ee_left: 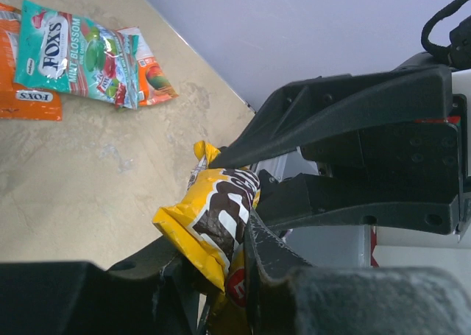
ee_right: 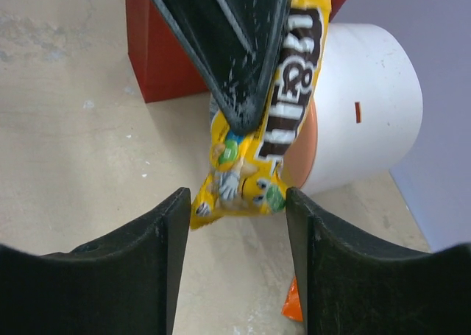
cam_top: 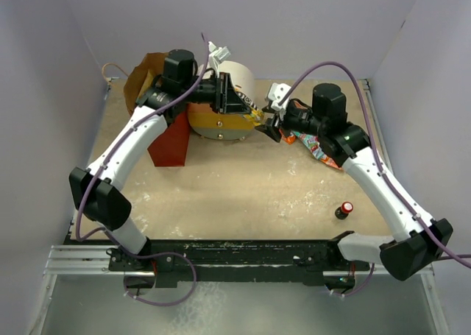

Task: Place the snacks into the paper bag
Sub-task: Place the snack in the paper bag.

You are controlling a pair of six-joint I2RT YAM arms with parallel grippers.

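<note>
My left gripper holds the packet and next needs to raise it away from the drawer unit over the paper bag (cam_top: 143, 81), then lower it into the bag's opening.
A yellow M&M's snack packet (ee_left: 217, 221) is pinched between the fingers of my left gripper (ee_left: 221, 250), which is shut on it above the table. In the right wrist view the same packet (ee_right: 283, 121) hangs down from the left finger (ee_right: 228, 48). Its lower end sits between the spread fingers of my right gripper (ee_right: 237, 202), which is open. Both grippers meet in front of the round drawer unit: the left gripper (cam_top: 246, 107) and the right gripper (cam_top: 271, 121). The paper bag (cam_top: 143, 81), brown above and red below, stands at the back left. More snacks (cam_top: 318, 147) lie under the right arm.
The round cream and orange drawer unit (cam_top: 235, 81) stands right behind the grippers, next to the paper bag. A small dark bottle with a red cap (cam_top: 344, 210) stands at the front right. Teal Fox's (ee_left: 73, 48) and orange (ee_left: 29, 103) packets lie flat on the table.
</note>
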